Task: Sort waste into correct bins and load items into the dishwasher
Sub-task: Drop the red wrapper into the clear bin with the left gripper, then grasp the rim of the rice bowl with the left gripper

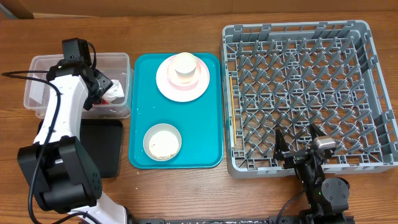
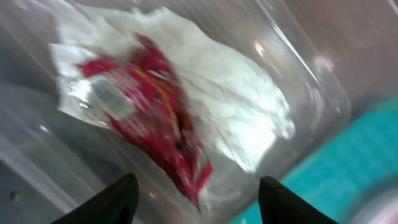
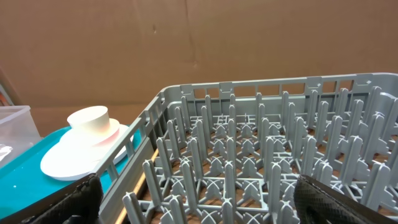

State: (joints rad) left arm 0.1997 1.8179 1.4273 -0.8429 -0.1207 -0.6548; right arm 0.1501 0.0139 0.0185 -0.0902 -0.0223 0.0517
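My left gripper will move back from the tub, over the teal tray (image 1: 140,124), and down onto the bowl's rack-side rim (image 1: 180,144), because the bowl still holds grains.
The red snack wrapper (image 2: 155,106) lies on the crumpled white napkin (image 2: 230,106) inside the clear tub (image 1: 43,68); both show in the overhead view (image 1: 114,93). My left gripper (image 2: 196,202) is open and empty just above them, over the tub (image 1: 99,84). The pink plate (image 1: 168,84) with the cream cup (image 1: 185,67) on it sits on the teal tray (image 1: 140,124), also in the right wrist view (image 3: 87,149). A bowl (image 1: 162,142) holds rice-like grains. My right gripper (image 1: 298,142) is open and empty over the grey dish rack's (image 1: 298,93) front edge.
The shallow black tray (image 1: 106,146) lies in front of the tub, partly under my left arm. The rack's upright pegs (image 3: 249,162) fill the right wrist view. Bare wooden table surrounds everything.
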